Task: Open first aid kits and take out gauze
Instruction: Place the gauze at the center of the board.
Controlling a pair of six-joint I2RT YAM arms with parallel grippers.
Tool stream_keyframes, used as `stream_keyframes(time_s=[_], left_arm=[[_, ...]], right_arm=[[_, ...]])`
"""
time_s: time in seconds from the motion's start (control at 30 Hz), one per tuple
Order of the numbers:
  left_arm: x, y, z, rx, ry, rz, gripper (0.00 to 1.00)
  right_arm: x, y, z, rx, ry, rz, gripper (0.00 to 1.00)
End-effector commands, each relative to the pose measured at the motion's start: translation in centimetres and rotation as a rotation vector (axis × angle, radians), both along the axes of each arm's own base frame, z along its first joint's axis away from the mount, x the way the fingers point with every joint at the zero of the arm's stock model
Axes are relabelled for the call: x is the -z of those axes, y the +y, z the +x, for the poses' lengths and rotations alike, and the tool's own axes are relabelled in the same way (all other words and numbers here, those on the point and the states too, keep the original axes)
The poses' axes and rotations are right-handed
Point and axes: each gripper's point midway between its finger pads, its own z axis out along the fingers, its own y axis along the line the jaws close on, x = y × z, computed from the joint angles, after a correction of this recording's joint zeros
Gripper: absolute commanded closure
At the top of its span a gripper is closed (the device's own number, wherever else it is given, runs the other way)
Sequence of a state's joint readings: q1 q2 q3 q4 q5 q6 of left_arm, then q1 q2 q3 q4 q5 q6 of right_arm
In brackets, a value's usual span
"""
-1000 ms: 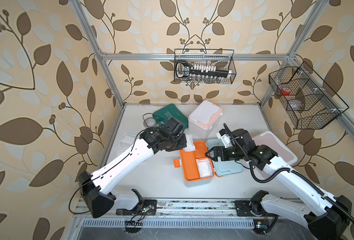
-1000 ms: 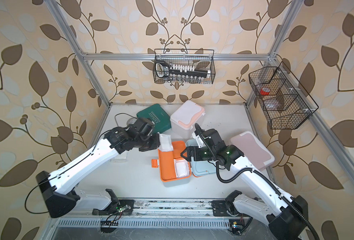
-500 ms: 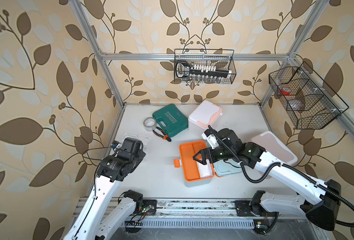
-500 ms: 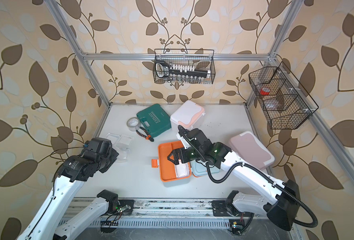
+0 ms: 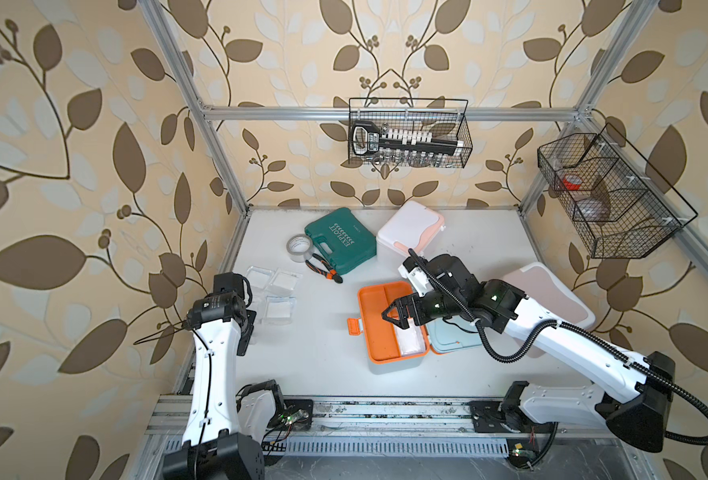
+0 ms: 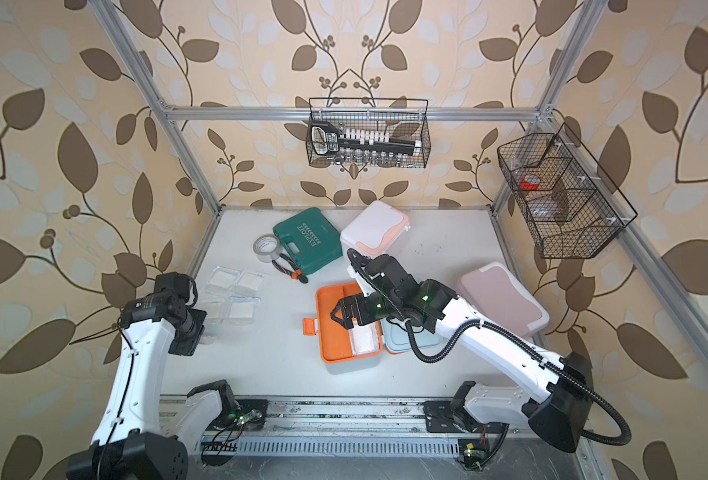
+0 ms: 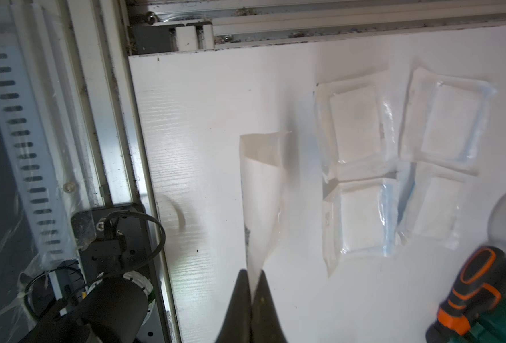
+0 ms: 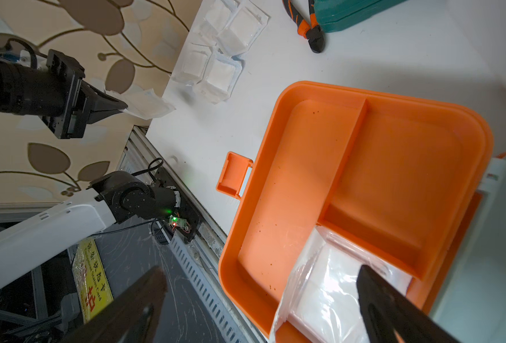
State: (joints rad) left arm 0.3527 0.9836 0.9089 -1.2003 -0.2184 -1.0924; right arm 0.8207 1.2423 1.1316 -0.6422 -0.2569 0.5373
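The left gripper next lowers the hanging packet onto the bare tabletop between the gauze packets and the metal bar. It then releases the hanging packet's edge, since that tabletop lies below it.
The light blue first aid kit lies open mid-table, its orange tray (image 5: 379, 328) exposed and its lid (image 5: 454, 338) flat beside it. One gauze packet (image 8: 329, 297) rests in the tray. My right gripper (image 8: 260, 271) hovers open over that tray, one finger above the packet. The left gripper (image 7: 253, 276) is shut on the edge of another gauze packet (image 7: 260, 193), held over the table's front left, near several gauze packets (image 5: 279, 291) lying there. The white and peach kit (image 5: 410, 226) and the pink kit (image 5: 547, 299) are closed.
A green tool case (image 5: 340, 241), a tape roll (image 5: 299, 248) and orange-handled pliers (image 5: 323, 272) lie at the back left. Wire baskets hang on the back wall (image 5: 408, 133) and right wall (image 5: 610, 199). A metal rail (image 5: 385, 411) runs along the front edge.
The left gripper has swung from the orange tray to the table's left front with a gauze packet. My right gripper has moved slightly left above the tray.
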Motion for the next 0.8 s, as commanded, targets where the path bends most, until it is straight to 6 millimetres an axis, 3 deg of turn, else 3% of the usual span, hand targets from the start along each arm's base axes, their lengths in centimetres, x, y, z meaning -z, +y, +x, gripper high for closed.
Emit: stream_keyframes(time_s=[0.0,0.2,0.6,0.63,0.77], left_arm=[[1.0,1.0,-0.7,-0.057,0.041,0.0,1.0],[2.4,2.8,0.3,-0.095,0.034,0.03,1.0],[4.1,3.9,0.1,-0.105,0.115,0.042,0.94],[4.0,3.9,0.0,-0.106,0.122,0.044,0.9],[3.1,4.0,-0.2,-0.09,0.135,0.055,0.51]], right_arm=[[-0.8,0.1,0.1,0.002,-0.021,-0.01,0.01],[-0.4,0.2,-0.1,-0.001,-0.011,-0.011,0.0],[0.3,0.1,-0.3,0.0,-0.003,-0.011,0.01],[0.4,0.0,-0.3,0.0,-0.003,-0.011,0.01],[0.5,-0.1,-0.5,0.0,-0.002,-0.01,0.0]])
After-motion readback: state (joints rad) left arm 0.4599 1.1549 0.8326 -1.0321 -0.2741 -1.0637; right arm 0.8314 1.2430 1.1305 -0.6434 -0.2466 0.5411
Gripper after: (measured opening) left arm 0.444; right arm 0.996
